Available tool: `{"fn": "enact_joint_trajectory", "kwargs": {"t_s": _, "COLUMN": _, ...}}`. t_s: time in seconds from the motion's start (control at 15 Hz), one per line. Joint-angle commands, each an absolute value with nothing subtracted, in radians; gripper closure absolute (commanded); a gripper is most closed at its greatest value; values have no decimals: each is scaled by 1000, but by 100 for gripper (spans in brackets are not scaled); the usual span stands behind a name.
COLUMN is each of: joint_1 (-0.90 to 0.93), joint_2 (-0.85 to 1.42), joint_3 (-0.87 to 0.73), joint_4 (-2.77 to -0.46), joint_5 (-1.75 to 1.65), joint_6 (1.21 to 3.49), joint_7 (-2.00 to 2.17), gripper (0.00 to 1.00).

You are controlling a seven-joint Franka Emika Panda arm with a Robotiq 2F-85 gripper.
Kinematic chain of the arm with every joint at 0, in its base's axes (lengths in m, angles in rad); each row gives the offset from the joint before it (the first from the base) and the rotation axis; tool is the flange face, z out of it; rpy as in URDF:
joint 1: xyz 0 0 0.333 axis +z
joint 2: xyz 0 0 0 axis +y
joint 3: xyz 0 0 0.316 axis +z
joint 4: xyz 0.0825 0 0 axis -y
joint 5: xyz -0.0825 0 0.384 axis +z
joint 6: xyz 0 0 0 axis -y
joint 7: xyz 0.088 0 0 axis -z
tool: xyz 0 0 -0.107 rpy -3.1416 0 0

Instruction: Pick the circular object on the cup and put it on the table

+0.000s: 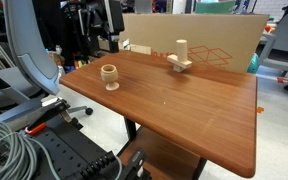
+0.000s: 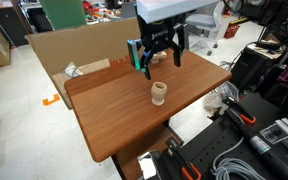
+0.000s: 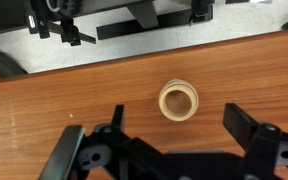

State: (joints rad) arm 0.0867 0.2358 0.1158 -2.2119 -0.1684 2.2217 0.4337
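Observation:
My gripper moves down next until its open fingers close on opposite sides of the circular object, which is below, between them in the wrist view.
The cup point(image 3: 178, 101) is a small pale wooden goblet standing upright on the reddish-brown table point(image 3: 44, 110). The pale circular object point(image 3: 178, 88) is on the cup's rim, seen from straight above in the wrist view. Both exterior views show the cup point(image 1: 110, 78) point(image 2: 159, 96) with the circular object on top. My gripper point(image 2: 156, 62) hangs well above the cup. It is open and empty, and its fingertips point(image 3: 180, 125) straddle the cup in the wrist view without touching it.
An upright wooden peg on a flat base point(image 1: 181, 60) stands near the table's far edge. A large cardboard box point(image 1: 199, 40) point(image 2: 84, 50) stands beside the table point(image 1: 184, 110) point(image 2: 114, 115). Cables and black equipment point(image 1: 44, 150) lie at the near side.

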Motion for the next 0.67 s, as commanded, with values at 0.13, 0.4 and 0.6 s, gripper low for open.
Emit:
{"fn": "enact_joint_trajectory", "kwargs": {"t_s": 0.13, "joint_1": 131, "joint_2": 315, "joint_3": 78, "joint_4": -2154, "joint_5": -179, "joint_6": 2256, "joint_7": 419, "gripper": 0}}
{"fn": "enact_joint_trajectory", "kwargs": {"t_s": 0.4, "joint_1": 139, "joint_2": 335, "joint_3": 67, "joint_4": -2149, "joint_5": -177, "joint_6": 2251, "joint_7": 409, "gripper": 0}}
{"fn": "enact_joint_trajectory", "kwargs": {"t_s": 0.6, "joint_1": 138, "joint_2": 334, "joint_3": 62, "joint_4": -2159, "joint_5": -176, "joint_6": 2251, "joint_7": 396, "gripper": 0}}
